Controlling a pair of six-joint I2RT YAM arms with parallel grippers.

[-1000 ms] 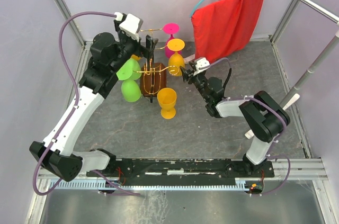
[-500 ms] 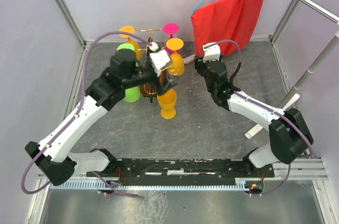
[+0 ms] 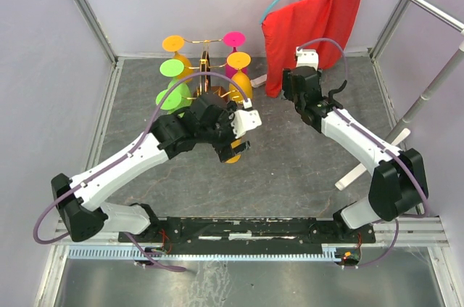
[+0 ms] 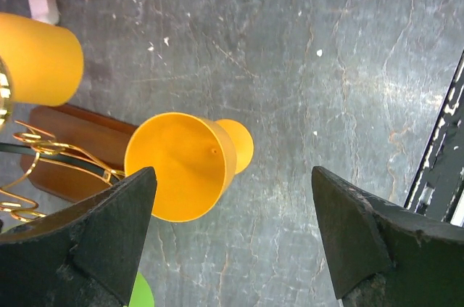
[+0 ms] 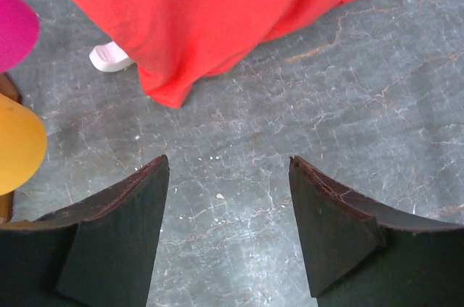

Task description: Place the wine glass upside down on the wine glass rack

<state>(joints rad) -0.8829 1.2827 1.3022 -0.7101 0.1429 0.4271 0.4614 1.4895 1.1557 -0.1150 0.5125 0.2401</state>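
Note:
The orange wine glass gets my left gripper lowered to its bowl's near rim next, one finger into the glass's opening and one outside.
An orange wine glass stands upright on the table in front of the wine glass rack, whose wooden base lies just behind it. My left gripper hovers open above it, the bowl by the left finger and not touching. From above, the left gripper covers most of that glass. The rack holds several pink, orange and green glasses upside down. My right gripper is open and empty over bare table, near the red cloth.
The red cloth hangs from a hoop at the back right, with a white stand foot under it. Metal frame poles run along the right side. A hanging orange glass is close to the left gripper.
The left arm swung from above the rack down to its front, over the standing orange glass. The right gripper drew back from the rack toward the red cloth and opened wider.

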